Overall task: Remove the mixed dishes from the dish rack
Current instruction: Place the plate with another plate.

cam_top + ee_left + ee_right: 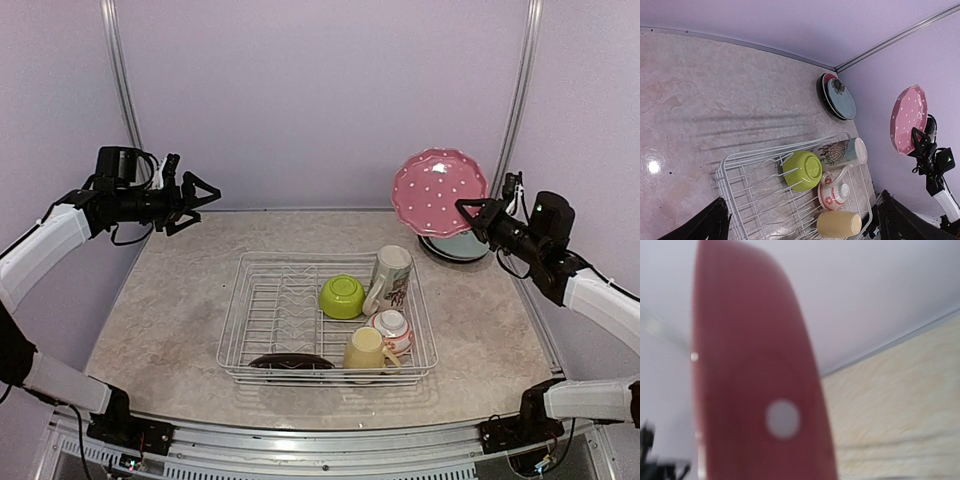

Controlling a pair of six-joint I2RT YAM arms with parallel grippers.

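The stacked plates already lie flat, so I should next lower my right gripper outward, tilt the pink dotted plate (438, 190) flatter over the teal plate (462, 247) and release it there.
The white wire dish rack (232, 318) sits mid-table. In it are a lime-green bowl (342, 296), a tall cream printed mug (390, 278) lying tilted, a small white-and-red bowl (392, 328), a pale yellow mug (366, 350) and a dark red plate (290, 362) at its near edge. High at the far right, my right gripper (470, 212) is shut on the rim of the pink dotted plate (438, 190), which hangs upright in the air and fills the right wrist view (755, 390). My left gripper (200, 195) is open and empty, raised at the far left, well away from the rack (725, 170).
A stack of plates, teal on a black-rimmed one (455, 247), lies on the table at the far right, just below the pink plate; it also shows in the left wrist view (837, 97). Lilac walls close in the back and both sides.
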